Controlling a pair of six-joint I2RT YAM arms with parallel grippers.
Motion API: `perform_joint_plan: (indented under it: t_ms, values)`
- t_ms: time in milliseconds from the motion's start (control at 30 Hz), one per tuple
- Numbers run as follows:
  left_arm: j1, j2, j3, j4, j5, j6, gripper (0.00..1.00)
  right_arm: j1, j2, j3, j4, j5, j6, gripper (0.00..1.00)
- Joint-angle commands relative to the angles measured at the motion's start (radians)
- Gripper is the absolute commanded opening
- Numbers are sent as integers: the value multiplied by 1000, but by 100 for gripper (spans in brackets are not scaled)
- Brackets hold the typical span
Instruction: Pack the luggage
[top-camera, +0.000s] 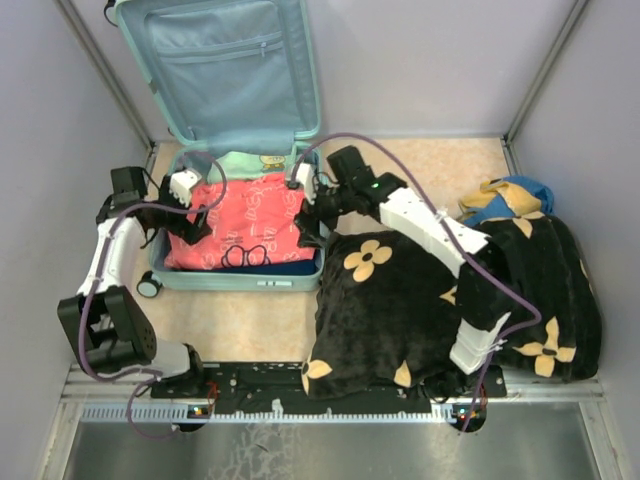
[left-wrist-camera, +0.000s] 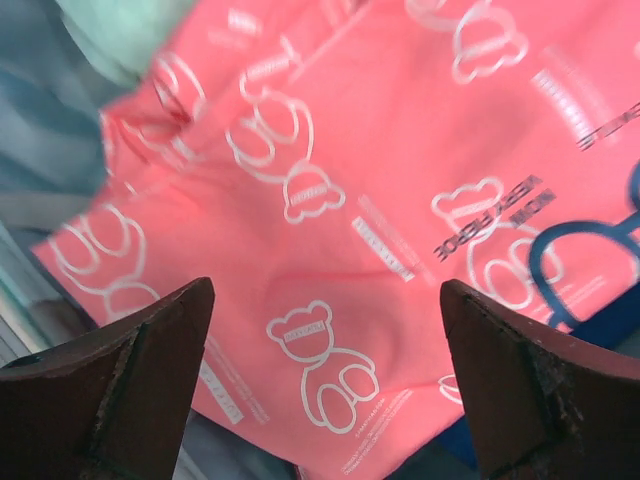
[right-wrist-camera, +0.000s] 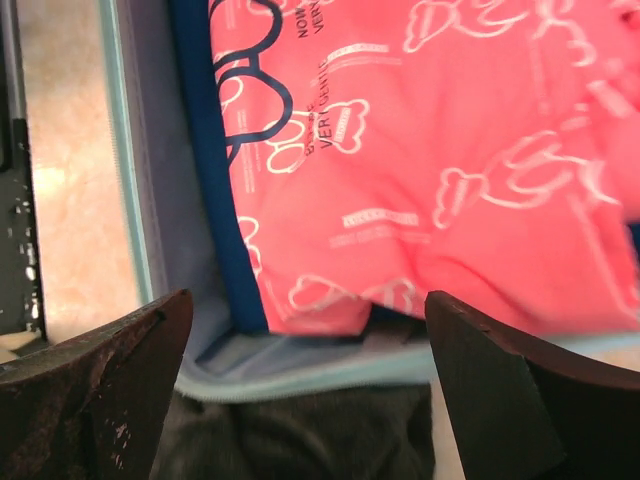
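The robot should bring its right gripper to the right in the top view, over the floor by the far edge of the black blanket, because pink cloth already lies packed.
The luggage lies open on the floor, its lid leaning on the back wall. A pink bear-print cloth fills the base, over a dark blue layer and a mint cloth. My left gripper hangs over the cloth's left side, open and empty; its wrist view shows pink cloth between the spread fingers of the left gripper. My right gripper is at the suitcase's right rim, open. The right wrist view has the right gripper above the rim and the pink cloth.
A black blanket with tan flowers is heaped right of the suitcase, touching its rim and lying under my right arm; it also shows as the black blanket. A blue and yellow cloth lies at the far right. Walls close in on three sides.
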Motion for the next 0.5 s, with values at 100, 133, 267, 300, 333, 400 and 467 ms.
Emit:
perform_joint_plan:
  t_ms: [100, 133, 267, 300, 333, 400, 467]
  values:
    - [-41, -70, 114, 14, 197, -51, 100, -211, -140, 104, -81, -89, 68, 99]
    - [-60, -69, 121, 32, 196, -84, 100, -248, -154, 99, -76, -71, 80, 99]
    - [-167, -52, 137, 91, 150, -153, 100, -389, -169, 70, -90, 28, 103, 98]
    - [-198, -47, 140, 102, 134, -159, 100, -425, -168, 65, -95, 50, 115, 97]
    - [-222, -41, 142, 114, 116, -167, 100, -458, -162, 63, -103, 75, 131, 97]
    - [-265, -23, 149, 136, 94, -182, 100, -511, -151, 60, -124, 133, 160, 93]
    - [-281, 8, 168, 148, 88, -207, 100, -541, -136, 51, -138, 224, 186, 90]
